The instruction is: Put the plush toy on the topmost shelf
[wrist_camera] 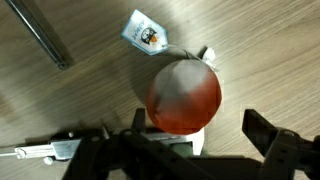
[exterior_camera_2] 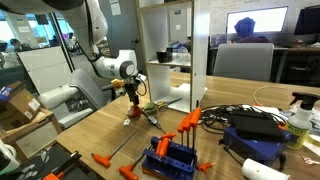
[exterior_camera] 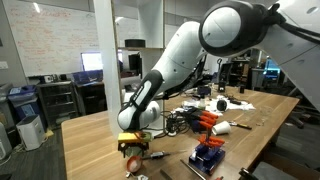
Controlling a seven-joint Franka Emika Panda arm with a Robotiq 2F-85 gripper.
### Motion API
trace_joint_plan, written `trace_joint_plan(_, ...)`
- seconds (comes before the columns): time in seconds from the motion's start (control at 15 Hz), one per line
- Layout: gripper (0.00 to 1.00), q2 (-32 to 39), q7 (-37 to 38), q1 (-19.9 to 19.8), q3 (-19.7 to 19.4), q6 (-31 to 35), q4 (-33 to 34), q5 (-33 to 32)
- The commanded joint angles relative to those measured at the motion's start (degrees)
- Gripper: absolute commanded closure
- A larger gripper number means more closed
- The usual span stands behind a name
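Observation:
The plush toy is still below my gripper's fingers. My gripper will move down onto the plush toy (wrist_camera: 184, 97) next and bring its open fingers down around the toy's round sides to close.
The plush toy (wrist_camera: 184, 97) is a round orange-red ball with a pale whitish patch on top. It lies on the wooden table, with a small white printed tag (wrist_camera: 147, 33) beside it. My gripper (wrist_camera: 200, 135) hovers right over it, jaws open. The toy sits nearer the left finger, and the right finger stands clear of it. In both exterior views the gripper (exterior_camera: 131, 147) (exterior_camera_2: 133, 98) hangs low over the table, and the toy shows as an orange spot (exterior_camera: 133, 162) under it. The white shelving unit stands behind the gripper.
A metal rod (wrist_camera: 40, 35) lies on the table near the toy. A blue-and-red blocky object (exterior_camera_2: 170, 158) (exterior_camera: 207, 155) and orange-handled tools (exterior_camera_2: 188, 120) (exterior_camera: 205, 121) lie on the wooden table (exterior_camera: 90, 140). A bottle (exterior_camera_2: 300, 122) stands at the right edge of the second exterior view.

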Motion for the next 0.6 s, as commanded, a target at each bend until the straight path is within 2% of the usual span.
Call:
trace_joint_plan(0.0,0.0,3.54,-2.03,0.35,0.47,-1.64,4.19,2.52)
trace_joint_plan(0.4,0.0,6.04,-3.08,0.53,0.63,-2.54,5.67,3.67)
trace_joint_plan(0.47,0.25,6.38,-3.03,0.77,0.29,-2.57,5.88,3.44)
trace_joint_plan(0.53,0.27,6.63,-3.18,0.75,0.27,-2.63,6.03,3.48)
